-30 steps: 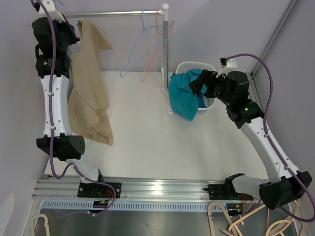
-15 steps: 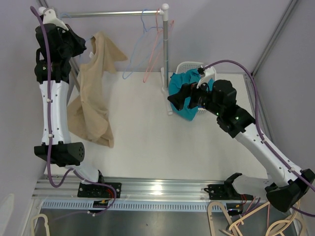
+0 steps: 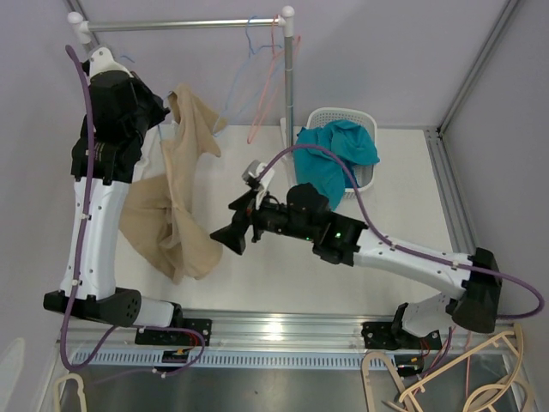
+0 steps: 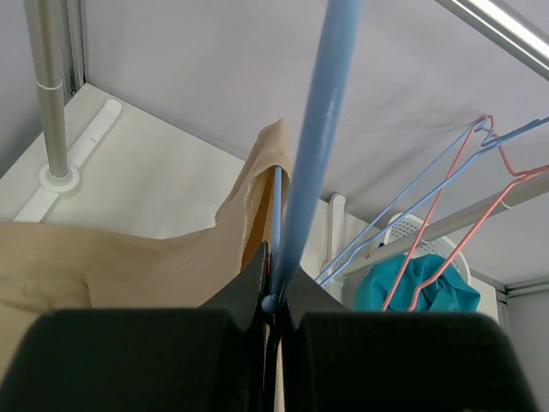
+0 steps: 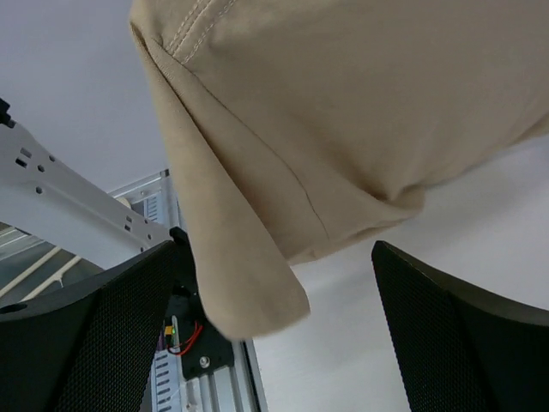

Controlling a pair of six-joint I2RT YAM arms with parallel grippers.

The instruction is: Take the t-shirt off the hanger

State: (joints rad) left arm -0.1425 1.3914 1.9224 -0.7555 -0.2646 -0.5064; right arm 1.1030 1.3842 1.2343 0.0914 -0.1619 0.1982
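Observation:
My right gripper moves to the left in the top view onto the tan shirt's hanging fold (image 3: 208, 255) (image 5: 243, 287) next. It then closes, since that fold hangs between its open fingers.
A tan t-shirt (image 3: 176, 210) hangs on a blue hanger (image 4: 313, 154), off the rail, its hem low over the table. My left gripper (image 3: 153, 120) is shut on the hanger's blue wire and holds it up; in the left wrist view the gripper (image 4: 274, 292) pinches the wire, with the shirt's neck (image 4: 257, 180) just beyond. My right gripper (image 3: 227, 236) is open, stretched out left beside the shirt's lower edge. In the right wrist view the tan hem (image 5: 257, 283) hangs between the open fingers (image 5: 94, 343), not gripped.
A clothes rail (image 3: 180, 23) on a post (image 3: 290, 94) carries empty blue and pink hangers (image 3: 257, 77). A white basket (image 3: 356, 120) holding a teal garment (image 3: 330, 159) stands at the back right. Spare hangers lie below the table's front rail (image 3: 274, 330).
My right arm has swung from the basket across the table to the shirt's lower edge. My left gripper has carried the hanger and shirt right and forward, off the rail.

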